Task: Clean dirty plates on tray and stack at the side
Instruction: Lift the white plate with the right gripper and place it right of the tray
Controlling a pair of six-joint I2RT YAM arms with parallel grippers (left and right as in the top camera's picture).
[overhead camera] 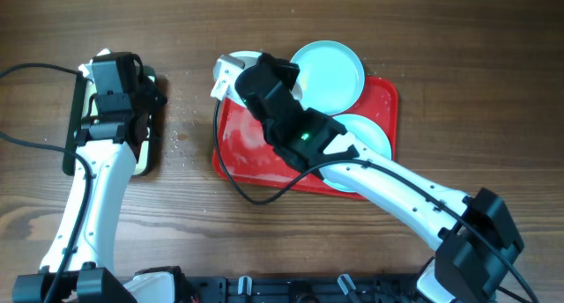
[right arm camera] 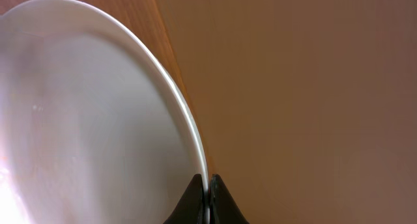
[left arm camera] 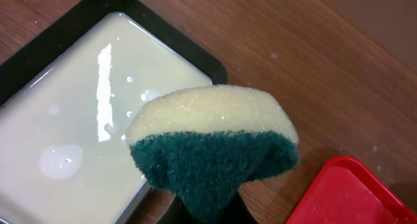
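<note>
My right gripper will next swing to the right in the overhead view, past the red tray (overhead camera: 247,153), then go down to the bare wood, because that side of the table is clear for stacking.
My right gripper (right arm camera: 208,185) is shut on the rim of the white plate (right arm camera: 98,120) and holds it tilted on edge. In the overhead view it holds this plate (overhead camera: 242,58) at the far left corner of the red tray (overhead camera: 247,153). One pale blue plate (overhead camera: 328,74) lies at the tray's far side and overhangs its rim. A second pale blue plate (overhead camera: 370,134) lies at the tray's right, partly under my right arm. My left gripper (left arm camera: 208,214) is shut on a yellow and green sponge (left arm camera: 212,146), left of the red tray (left arm camera: 345,198).
A black tray filled with milky, soapy water (left arm camera: 78,120) lies under the left gripper, with bubbles on the surface. In the overhead view it (overhead camera: 145,151) sits at the left of the table, mostly under the left arm. Water specks dot the wood between both trays.
</note>
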